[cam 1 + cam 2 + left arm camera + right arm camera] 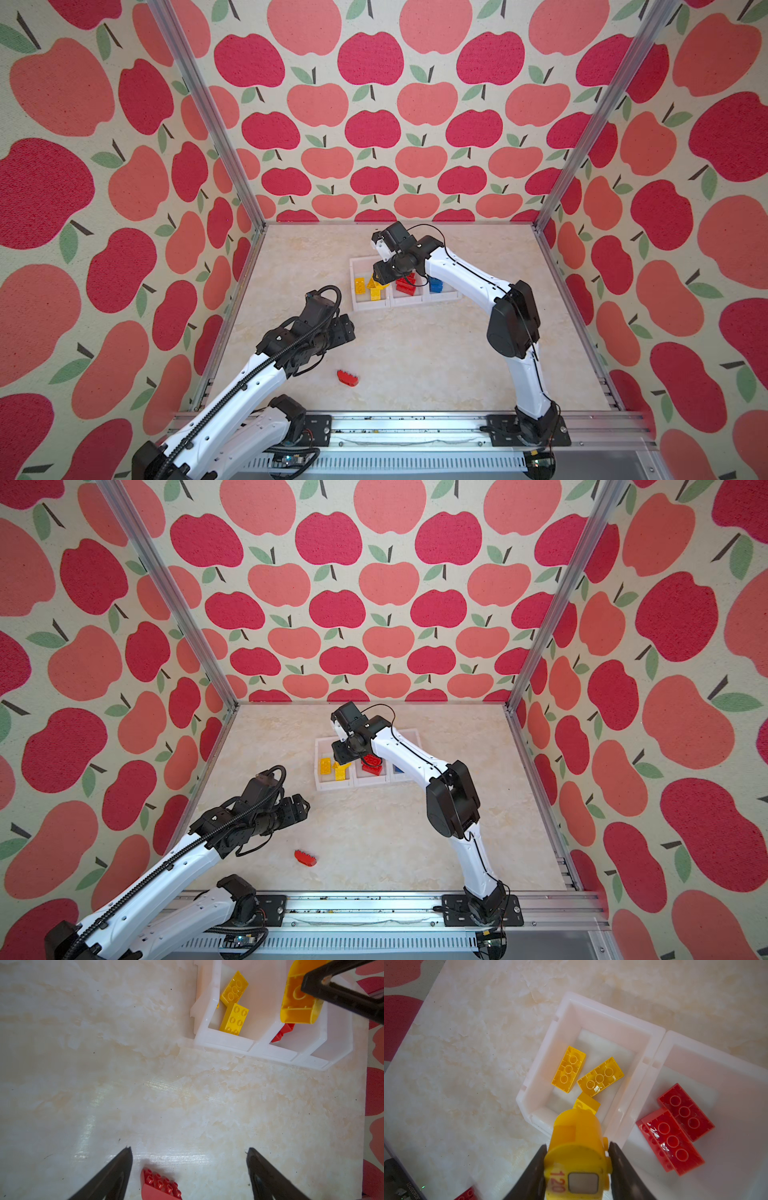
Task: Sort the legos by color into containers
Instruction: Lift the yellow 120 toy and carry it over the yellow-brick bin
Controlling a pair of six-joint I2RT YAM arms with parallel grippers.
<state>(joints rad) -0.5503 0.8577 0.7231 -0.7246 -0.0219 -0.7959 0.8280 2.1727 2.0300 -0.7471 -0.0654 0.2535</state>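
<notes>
Yellow legos already lie in the yellow bin [368, 273] [602, 1055], so next my right gripper needs to move outward and down over it to release the piece.
Three joined white containers [371, 306] [226, 1041] stand at the back of the table. The left one holds yellow legos [569, 1069], the middle one red legos [675, 1128], the right one a blue lego [435, 284]. My right gripper [577, 1145] is shut on the rounded yellow piece marked "120" [577, 1126] and hangs over the near wall of the yellow bin. A red brick [347, 378] [160, 1185] lies on its side on the table near the front, its studs facing the back. My left gripper [189, 1149] [347, 328] hovers above it, open and empty.
Apple-patterned walls [124, 208] and aluminium posts [245, 187] close in the marble table on three sides. A metal rail [415, 419] with both arm bases runs along the front edge.
</notes>
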